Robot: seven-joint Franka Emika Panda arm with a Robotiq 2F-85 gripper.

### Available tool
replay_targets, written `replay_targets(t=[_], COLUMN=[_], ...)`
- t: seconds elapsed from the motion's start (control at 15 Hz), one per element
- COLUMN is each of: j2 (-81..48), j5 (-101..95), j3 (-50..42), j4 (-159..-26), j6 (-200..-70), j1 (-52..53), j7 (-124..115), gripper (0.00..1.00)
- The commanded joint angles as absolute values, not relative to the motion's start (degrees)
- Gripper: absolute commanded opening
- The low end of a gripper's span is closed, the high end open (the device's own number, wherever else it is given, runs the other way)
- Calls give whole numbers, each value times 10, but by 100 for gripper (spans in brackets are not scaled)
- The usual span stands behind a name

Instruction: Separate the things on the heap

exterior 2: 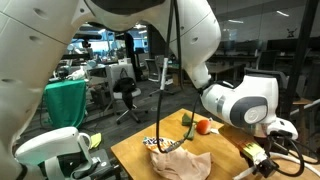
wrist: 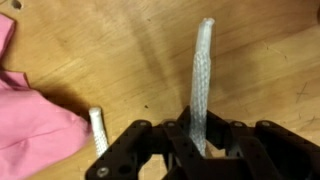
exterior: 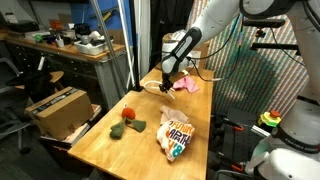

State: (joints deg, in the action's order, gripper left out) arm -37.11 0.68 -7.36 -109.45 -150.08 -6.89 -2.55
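Note:
My gripper shifts slightly toward the pink cloth [exterior: 188, 86] next and releases the white braided rope on the bare tabletop; its free length already clears the cloth.
In the wrist view my gripper [wrist: 200, 142] is shut on a white braided rope [wrist: 203, 70], whose free length runs away from the jaws over the wooden table [wrist: 120, 50]. Another rope end [wrist: 97, 128] lies beside a pink cloth [wrist: 30, 120] at the left. In an exterior view the gripper [exterior: 168, 77] is low over the far part of the table, right next to the pink cloth [exterior: 188, 86]. The cloth is out of frame in the other exterior view [exterior 2: 182, 161].
A crumpled printed cloth [exterior: 175, 135] lies near the table's front. A red ball [exterior: 129, 115] with a green toy [exterior: 118, 129] sits to its left, also visible in an exterior view [exterior 2: 202, 126]. A cardboard box [exterior: 58, 108] stands beside the table.

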Motion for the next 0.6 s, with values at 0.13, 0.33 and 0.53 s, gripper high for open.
replay_targets(t=[0.13, 0.33, 0.53], j2=[-371, -370, -369], j5=[-38, -52, -55], j3=[-99, -107, -109], j4=[-1091, -1088, -1088], j6=[-1460, -1449, -1444], j1=[-52, -56, -58], j7=[-32, -31, -29], gripper=[3, 3, 41])
